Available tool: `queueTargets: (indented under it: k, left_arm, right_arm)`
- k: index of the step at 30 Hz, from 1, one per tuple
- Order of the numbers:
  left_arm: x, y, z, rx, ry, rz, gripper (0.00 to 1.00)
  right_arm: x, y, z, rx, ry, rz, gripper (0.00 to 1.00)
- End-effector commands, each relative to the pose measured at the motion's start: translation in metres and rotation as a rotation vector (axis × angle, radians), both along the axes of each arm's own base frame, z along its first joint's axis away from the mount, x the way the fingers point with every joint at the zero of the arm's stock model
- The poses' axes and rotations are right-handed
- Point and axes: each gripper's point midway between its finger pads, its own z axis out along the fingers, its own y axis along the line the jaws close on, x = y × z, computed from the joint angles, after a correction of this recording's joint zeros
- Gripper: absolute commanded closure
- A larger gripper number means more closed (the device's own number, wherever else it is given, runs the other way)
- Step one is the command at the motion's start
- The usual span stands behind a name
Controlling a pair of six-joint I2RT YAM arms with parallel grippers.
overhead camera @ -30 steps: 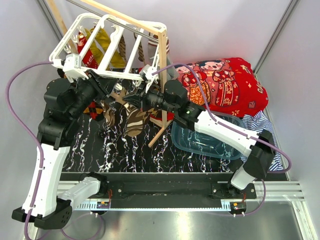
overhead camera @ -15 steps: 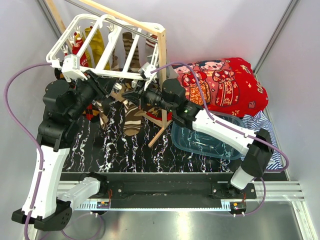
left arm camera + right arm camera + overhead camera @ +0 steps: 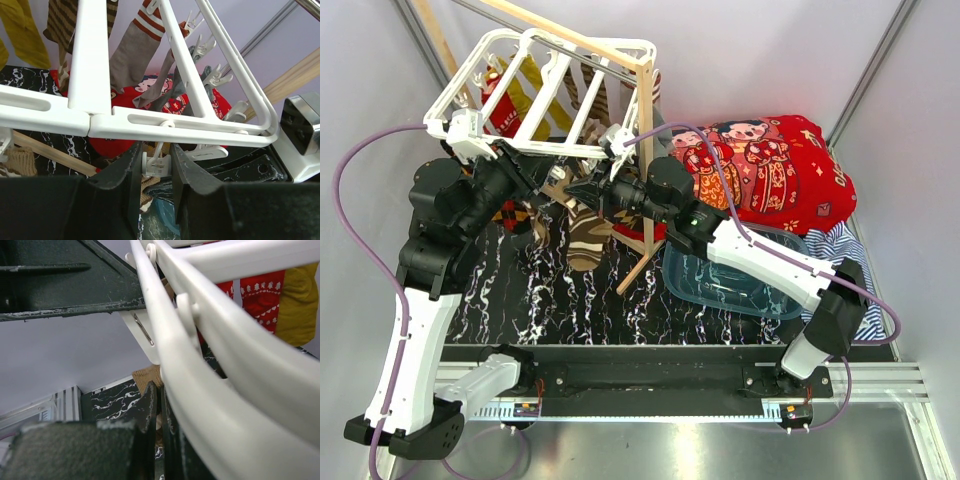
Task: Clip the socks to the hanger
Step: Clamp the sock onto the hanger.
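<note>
I should move my right gripper just slightly up under the near bar next, and then open it.
The white hanger (image 3: 542, 92) hangs tilted at the upper left. Several socks dangle from its clips, among them a red one with white marks (image 3: 500, 108) and a mustard one (image 3: 534, 92). My left gripper (image 3: 525, 172) sits under the frame's near bar (image 3: 165, 125). Its jaws are closed against both sides of a small white clip (image 3: 158, 163). My right gripper (image 3: 582, 196) is under the same bar (image 3: 175, 365). It is shut on the edge of a brown knitted sock (image 3: 148, 377), next to the clip. A brown-and-cream striped sock (image 3: 588, 238) hangs below both grippers.
A bare-wood rack post (image 3: 645, 150) stands just behind the right gripper, with a slanted wooden brace (image 3: 638, 268) below. A blue plastic basin (image 3: 740, 285) lies under the right forearm. The red cartoon blanket (image 3: 770, 170) and a blue-white striped cloth (image 3: 842, 250) are at the right.
The hanger frame has swung, dipping left and then rising back to the right. The dangling socks swayed with it. Both grippers stay at the near bar.
</note>
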Motion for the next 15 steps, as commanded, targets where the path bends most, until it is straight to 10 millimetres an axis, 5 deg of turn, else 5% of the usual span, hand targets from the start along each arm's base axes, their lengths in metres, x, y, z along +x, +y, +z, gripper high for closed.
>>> queueTargets:
  k: [1,15]
  left_arm:
    - [-0.0055,-0.0101,-0.0024,0.000,0.005,-0.066,1.00]
    - [-0.0111,-0.0165,0.0062,-0.029,-0.009,-0.107,1.00]
  right_arm:
    - [-0.0123,-0.0131,0.0626,0.120,-0.103,0.017,1.00]
    - [-0.0102,-0.0077,0.0612,0.110,-0.105,0.026,1.00]
